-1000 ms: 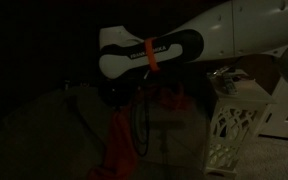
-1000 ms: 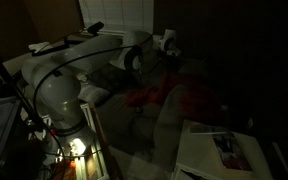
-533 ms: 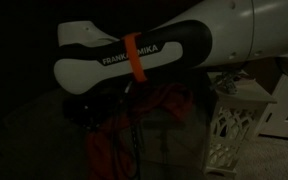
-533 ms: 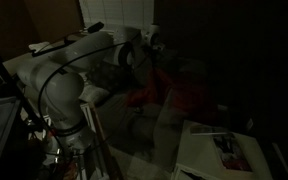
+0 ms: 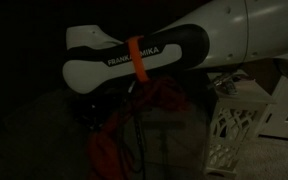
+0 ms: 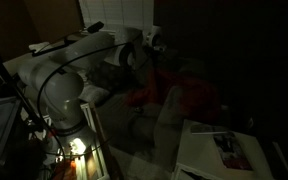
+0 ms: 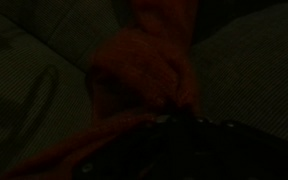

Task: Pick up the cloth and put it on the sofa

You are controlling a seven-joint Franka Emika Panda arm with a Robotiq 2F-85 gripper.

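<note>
The gripper shifts to the right in the wrist view next, drawing the bunched cloth along, and releases it, since bare sofa fabric [image 7: 249, 75] lies that way.
The scene is very dark. A red cloth [image 5: 156, 100] hangs bunched under the white Franka arm [image 5: 134, 60] in an exterior view, down toward the grey sofa [image 5: 44, 125]. In an exterior view it trails over the sofa seat [image 6: 124, 120] as a red mass [image 6: 179, 95] below my gripper [image 6: 156, 62]. In the wrist view the cloth [image 7: 144, 70] is bunched right at the dark fingertips [image 7: 174, 120], with sofa fabric [image 7: 249, 70] behind. The gripper looks shut on the cloth, though the jaws are barely lit.
A white lattice side table [image 5: 229, 120] stands beside the sofa. An open magazine [image 6: 224, 150] lies on a surface in front. The robot base and cables [image 6: 59, 100] are beside the sofa, a blinded window [image 6: 114, 12] behind.
The arm swung left toward the camera over the second, then drew back a little. The red cloth stayed hanging under it and shifted slightly.
</note>
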